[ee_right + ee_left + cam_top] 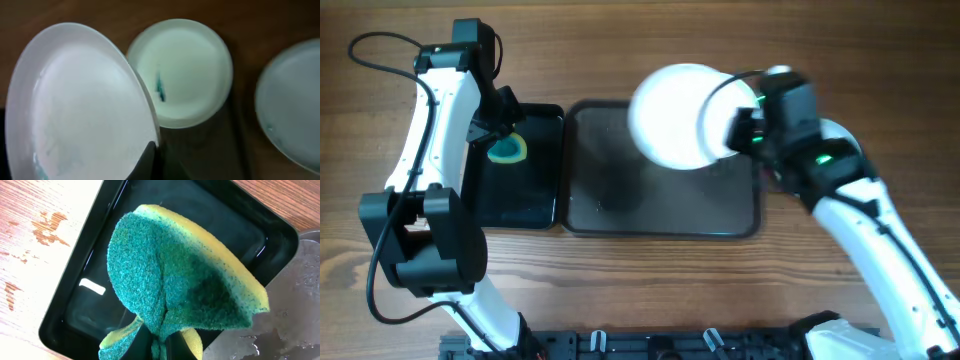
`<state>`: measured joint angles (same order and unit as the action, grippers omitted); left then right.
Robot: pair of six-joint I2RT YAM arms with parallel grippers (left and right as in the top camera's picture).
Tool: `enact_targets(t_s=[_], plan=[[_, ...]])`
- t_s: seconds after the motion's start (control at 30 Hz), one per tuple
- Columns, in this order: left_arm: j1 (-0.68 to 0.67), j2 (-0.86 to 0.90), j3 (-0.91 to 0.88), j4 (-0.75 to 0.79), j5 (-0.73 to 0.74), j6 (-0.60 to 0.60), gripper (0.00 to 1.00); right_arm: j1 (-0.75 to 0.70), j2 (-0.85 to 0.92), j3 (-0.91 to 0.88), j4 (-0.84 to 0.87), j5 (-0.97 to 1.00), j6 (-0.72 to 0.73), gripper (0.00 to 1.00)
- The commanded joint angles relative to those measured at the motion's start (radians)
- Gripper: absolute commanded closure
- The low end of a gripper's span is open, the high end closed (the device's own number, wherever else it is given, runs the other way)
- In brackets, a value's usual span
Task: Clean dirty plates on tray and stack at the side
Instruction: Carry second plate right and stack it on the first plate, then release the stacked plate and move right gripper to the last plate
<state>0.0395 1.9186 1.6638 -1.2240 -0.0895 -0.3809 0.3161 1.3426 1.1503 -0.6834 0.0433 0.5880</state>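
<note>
The white plate should go past the tray's edge next with my right gripper, then down over the plate lying beside the grey tray, so I can let go of the white plate's rim.
My right gripper (742, 130) is shut on the rim of a white plate (675, 115) and holds it tilted above the back of the dark grey tray (620, 190). In the right wrist view the held plate (80, 105) fills the left side, with one dark finger (149, 159) at its edge. Below it lies a second plate (180, 72) with a blue streak. A third plate (295, 105) shows at the right edge. My left gripper (503, 140) is shut on a green and yellow sponge (180, 275) over the glossy black tray (520, 190).
The black tray (75, 305) sits directly left of the grey tray, whose wet corner (295, 305) shows in the left wrist view. Wooden table surrounds both. The left arm's base and cable stand at the front left (425, 240).
</note>
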Motion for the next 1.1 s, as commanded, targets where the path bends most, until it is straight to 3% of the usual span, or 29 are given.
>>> enact_targets(t_s=[0.0,0.23,0.43,0.67,0.87,0.93,1.07], plan=[[0.002,-0.023,0.018,0.001,-0.013,-0.016,0.96,-0.185,0.014,0.016,-0.071,-0.056,0.066,0.96],[0.002,-0.023,0.018,0.000,-0.013,-0.016,0.96,-0.485,0.171,0.014,-0.109,0.048,-0.017,0.96],[0.002,-0.023,0.018,0.000,-0.013,-0.016,0.96,-0.643,0.293,0.014,-0.145,0.054,-0.040,0.96],[0.002,-0.023,0.018,0.001,-0.013,-0.016,0.96,-0.744,0.303,0.014,-0.182,0.053,-0.088,0.96],[0.002,-0.023,0.018,0.001,-0.013,-0.016,0.96,-0.735,0.303,0.013,-0.220,0.013,-0.142,0.96],[0.002,-0.023,0.018,0.001,-0.013,-0.016,0.96,-0.728,0.303,0.013,-0.219,-0.019,-0.173,0.86],[0.002,-0.023,0.018,0.001,-0.013,-0.016,0.96,-0.713,0.303,0.013,-0.219,-0.025,-0.174,0.57]])
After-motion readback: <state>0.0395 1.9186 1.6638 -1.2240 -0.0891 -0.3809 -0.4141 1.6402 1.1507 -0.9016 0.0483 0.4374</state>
